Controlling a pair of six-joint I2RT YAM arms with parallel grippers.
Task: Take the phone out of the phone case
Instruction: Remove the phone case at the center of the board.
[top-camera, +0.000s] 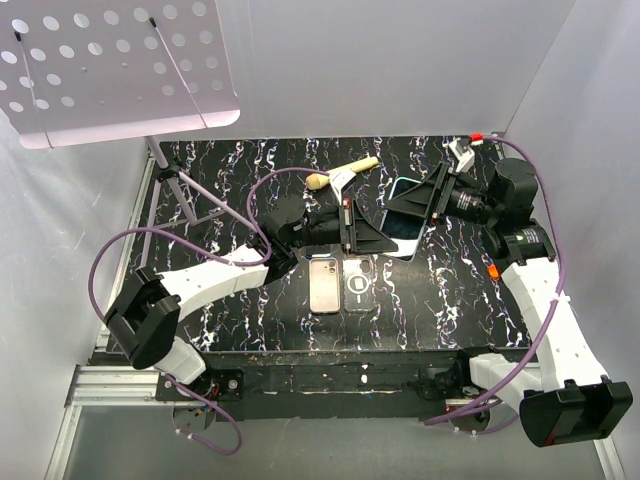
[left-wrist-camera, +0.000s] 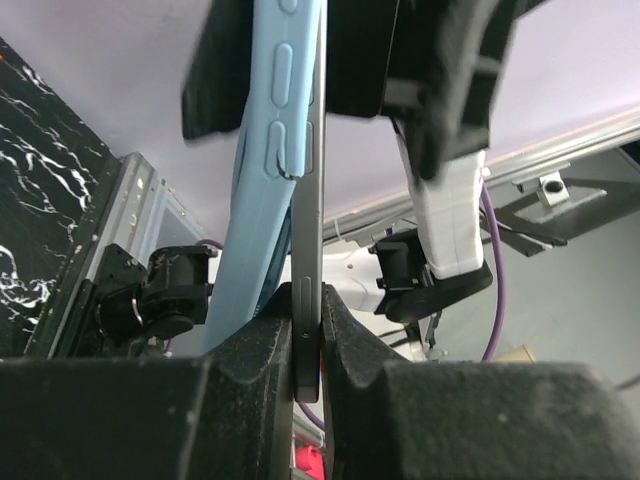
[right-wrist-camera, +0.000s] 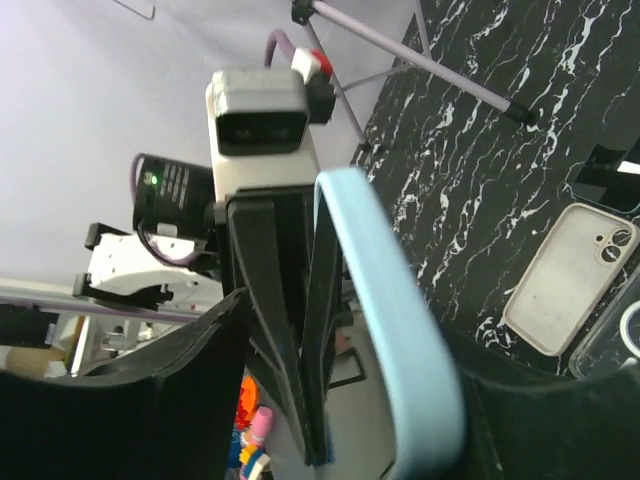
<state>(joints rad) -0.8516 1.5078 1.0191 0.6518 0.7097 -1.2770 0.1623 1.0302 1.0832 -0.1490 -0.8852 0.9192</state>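
Next, my left gripper turns the phone flat and lowers it onto the bare tabletop beyond the clear case to release it, since the blue case gapes open.
A phone (top-camera: 405, 230) in a light blue case (top-camera: 397, 184) is held up on edge between my two grippers, above the black marbled table. My left gripper (top-camera: 365, 238) is shut on the phone's bare grey edge (left-wrist-camera: 308, 250); in the left wrist view (left-wrist-camera: 308, 350) the jaws pinch it tightly. There the blue case (left-wrist-camera: 255, 200) has peeled away from the phone on the left side. My right gripper (top-camera: 415, 205) is opening around the far end of the case; its fingers (left-wrist-camera: 450, 70) straddle case and phone. The case rim (right-wrist-camera: 390, 310) runs down the middle of the right wrist view.
A beige phone or case (top-camera: 324, 285) and a clear case (top-camera: 358, 283) lie flat at the table's middle front. A yellow microphone (top-camera: 340, 173) lies behind them. A tripod stand (top-camera: 185, 195) and a perforated white board (top-camera: 100, 70) are at the back left.
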